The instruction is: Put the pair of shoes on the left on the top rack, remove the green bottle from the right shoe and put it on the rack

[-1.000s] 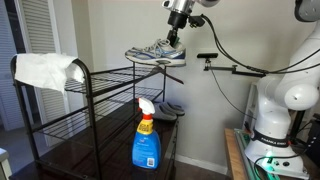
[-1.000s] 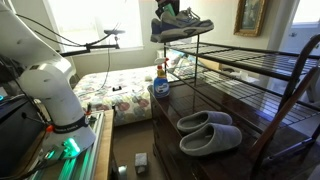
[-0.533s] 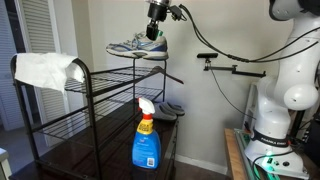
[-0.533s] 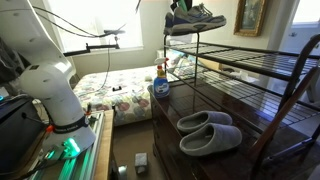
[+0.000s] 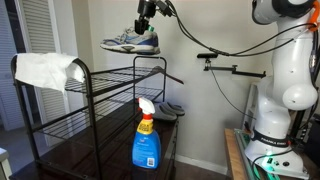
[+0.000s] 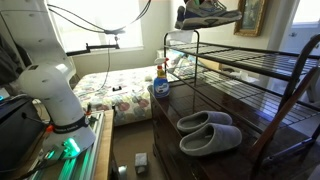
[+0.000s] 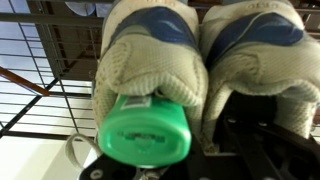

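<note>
The pair of sneakers comes down onto the bars of the top rack's wire shelf (image 5: 118,74) below next, and my gripper releases them, as they still hang clear of it.
The pair of light grey-and-white sneakers (image 5: 130,41) hangs in the air above the top rack (image 5: 100,85), held by my gripper (image 5: 143,27), which is shut on their heels. The pair also shows high up in an exterior view (image 6: 208,14), over the rack's wire tier (image 6: 260,62). In the wrist view both sneakers (image 7: 240,50) fill the frame, and a green bottle (image 7: 146,128) sticks out of the opening of the shoe at left. The rack's thin black bars show below them (image 7: 40,90).
A white cloth (image 5: 45,70) lies on the rack's top corner. A blue spray bottle (image 5: 146,137) and grey slippers (image 6: 208,131) stand on the lower dark shelf. A camera arm (image 5: 235,68) juts from the wall. The robot base (image 6: 55,95) stands beside the rack.
My gripper has carried the sneakers upward and further along over the rack's top tier. Nothing else has moved.
</note>
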